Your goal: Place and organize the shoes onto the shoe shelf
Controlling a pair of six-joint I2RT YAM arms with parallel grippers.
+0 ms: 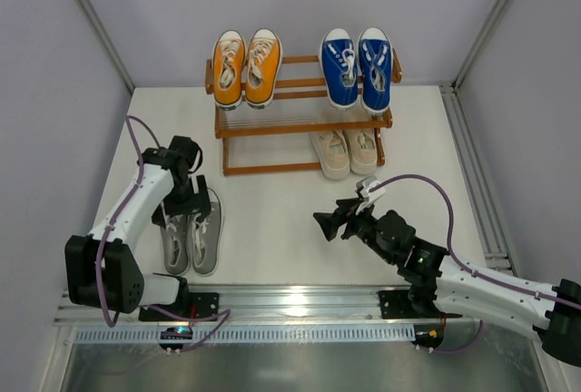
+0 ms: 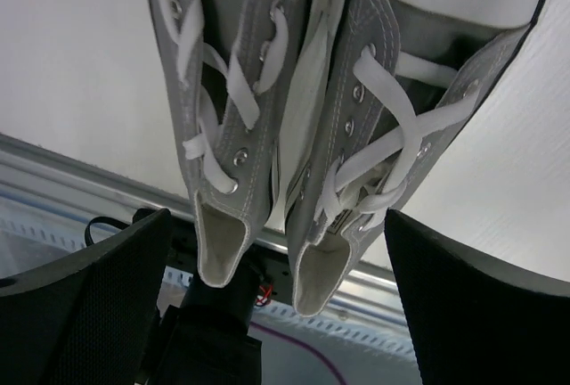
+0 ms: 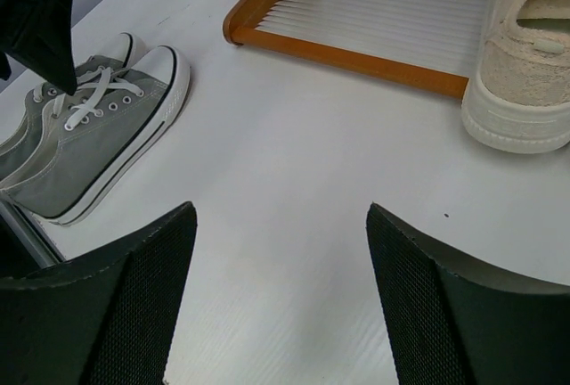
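The two grey shoes lie side by side between the left gripper's spread fingers, so the left gripper should next go down over the adjoining inner sides of both shoes and close there.
A grey pair of shoes [image 1: 192,231] lies on the table at the left, toes toward the shoe shelf [image 1: 272,128]. My left gripper [image 1: 184,201] hangs open just above the pair; in the left wrist view both grey shoes [image 2: 294,135] sit between its spread fingers [image 2: 98,305], untouched. The orange pair [image 1: 246,67] and the blue pair [image 1: 357,67] stand on the top tier. The cream pair [image 1: 345,150] sits on the lower tier's right half. My right gripper [image 1: 329,222] is open mid-table, holding nothing. Its wrist view shows the grey shoes [image 3: 98,135], a shelf corner [image 3: 356,55] and a cream shoe [image 3: 521,82].
The lower tier's left half [image 1: 263,147] holds no shoes. A metal rail [image 1: 300,301] runs along the table's near edge by the arm bases. Grey walls and a frame post [image 1: 477,192] close in the sides. Purple cables loop off both arms.
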